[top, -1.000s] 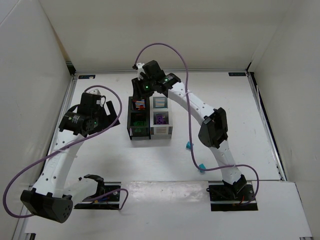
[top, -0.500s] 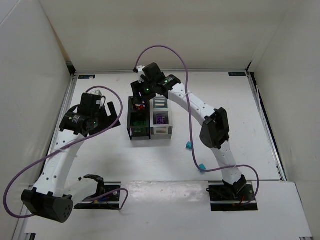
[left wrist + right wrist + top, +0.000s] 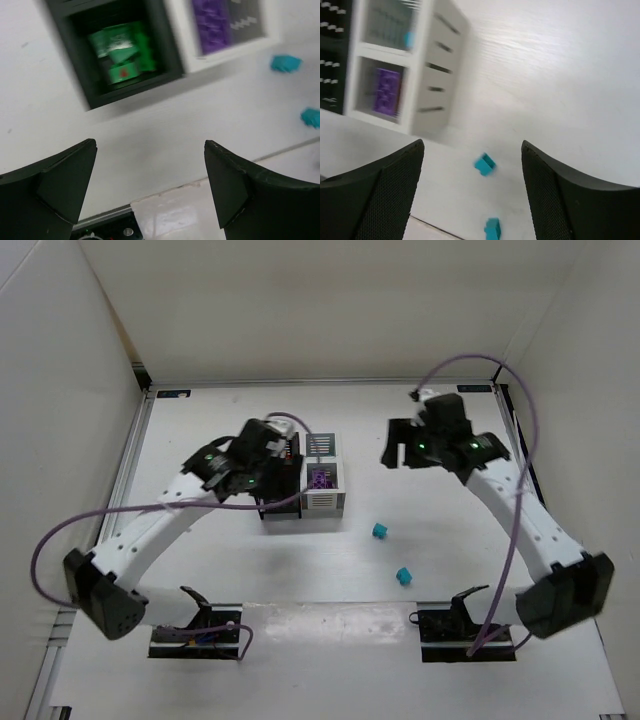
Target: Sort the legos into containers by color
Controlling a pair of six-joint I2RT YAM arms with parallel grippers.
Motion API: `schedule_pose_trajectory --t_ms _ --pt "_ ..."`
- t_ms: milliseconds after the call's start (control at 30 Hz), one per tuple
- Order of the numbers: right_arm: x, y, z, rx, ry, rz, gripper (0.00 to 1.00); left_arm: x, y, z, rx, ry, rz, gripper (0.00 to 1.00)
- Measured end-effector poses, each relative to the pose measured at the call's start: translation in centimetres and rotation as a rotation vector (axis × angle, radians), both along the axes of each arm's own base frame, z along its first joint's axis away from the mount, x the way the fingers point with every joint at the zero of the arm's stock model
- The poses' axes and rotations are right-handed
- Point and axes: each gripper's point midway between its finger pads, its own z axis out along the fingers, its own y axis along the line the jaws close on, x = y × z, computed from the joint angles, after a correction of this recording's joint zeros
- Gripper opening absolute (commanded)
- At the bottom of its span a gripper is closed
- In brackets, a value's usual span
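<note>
The teal lego nearer the block of bins lies loose outside the bins, so I will swing my left gripper to the right in the top view and down onto it next.
The containers [image 3: 322, 502] stand as a joined block at mid-table. In the left wrist view a black bin [image 3: 165, 45] holds green legos [image 3: 122, 55], and the white bin [image 3: 187, 35] beside it holds purple legos [image 3: 212, 25]. My left gripper [image 3: 285, 478] hovers over the black bins, open and empty [image 3: 150, 187]. Two teal legos [image 3: 380, 530] [image 3: 403, 575] lie loose on the table right of the block. My right gripper [image 3: 395, 452] hangs open above them, and two teal legos show between its fingers far below. A teal piece [image 3: 409, 39] sits in the far white bin.
White enclosure walls close in the table at the back and both sides. Purple cables [image 3: 470, 365] loop off both arms. The arm bases [image 3: 455, 630] sit at the near edge on a glossy strip [image 3: 330, 625].
My right arm has pulled away from the bins to the right, and its jaws have opened. My left arm has swung from the left side over the black bins.
</note>
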Motion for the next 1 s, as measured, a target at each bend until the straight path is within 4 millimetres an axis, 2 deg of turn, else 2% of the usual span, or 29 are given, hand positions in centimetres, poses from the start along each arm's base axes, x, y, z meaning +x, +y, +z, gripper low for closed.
schedule_pose_trajectory --t_ms 33,67,167,267,367,467,533,633,833,1000 --pt "-0.5 -2.0 -0.4 -0.006 0.01 -0.053 0.83 0.2 -1.6 0.0 0.01 -0.005 -0.053 1.0" --pt "-1.2 -4.6 -0.7 -0.012 0.021 -0.127 0.9 0.2 -3.6 0.1 0.02 -0.008 -0.119 1.0" --pt "-2.6 -8.8 -0.8 -0.015 0.02 -0.249 0.9 0.2 -9.5 0.1 0.045 -0.049 -0.294 1.0" --pt "-3.9 -12.7 0.1 0.0 -0.006 -0.369 0.9 -1.3 -14.8 -1.1 0.056 -0.068 -0.456 1.0" --pt "-4.7 -15.8 1.3 0.03 -0.049 -0.472 0.9 -2.5 -18.2 -3.2 0.07 -0.037 -0.557 1.0" --pt "-5.6 -18.4 1.4 0.052 -0.061 -0.561 0.9 -2.2 -20.3 -5.7 0.085 0.008 -0.58 1.0" --pt "-6.1 -19.3 0.9 0.055 -0.05 -0.599 0.9 -2.0 -21.3 -7.5 0.095 0.028 -0.585 1.0" --pt "-6.7 -19.3 0.2 0.064 -0.036 -0.602 0.9 -2.3 -22.4 -9.6 0.116 0.053 -0.591 1.0" --pt "-7.2 -18.9 0.2 0.076 -0.035 -0.608 0.9 -3.1 -25.0 -12.5 0.112 0.075 -0.597 0.97" --pt "-7.5 -18.4 0.0 0.071 -0.028 -0.589 0.9 -2.0 -26.8 -14.5 0.12 0.074 -0.558 0.94"
